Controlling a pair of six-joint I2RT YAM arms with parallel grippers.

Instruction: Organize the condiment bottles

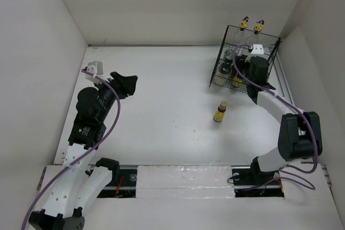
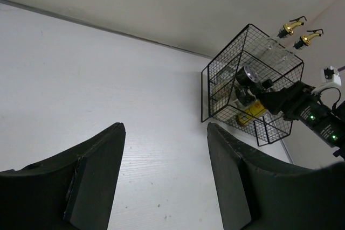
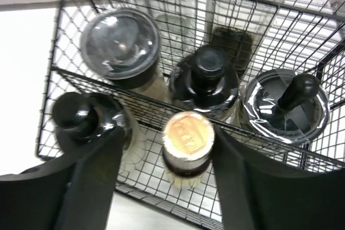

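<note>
Another yellow tan-capped bottle stands alone outside the rack. To get back over it, my right gripper lifts first, then lowers around its tan cap (image 1: 223,104) next.
A black wire rack (image 1: 273,42) stands at the back right and holds several condiment bottles. Two gold pourers (image 1: 245,24) stick out of its top. My right gripper (image 1: 240,78) reaches into the rack from above. In the right wrist view it (image 3: 166,139) is open around a small yellow tan-capped bottle (image 3: 188,137) standing on the rack's mesh; the right finger touches the cap and the left finger is apart. Black-capped jars (image 3: 119,44) stand around it. Another yellow tan-capped bottle (image 1: 220,111) stands alone on the table. My left gripper (image 1: 128,82) is open and empty.
White walls enclose the table on three sides. The rack (image 2: 226,65) and its gold pourers (image 2: 291,27) show far off in the left wrist view, beyond my left gripper (image 2: 166,133). The rack's wire edges (image 3: 70,74) hem in my right fingers.
</note>
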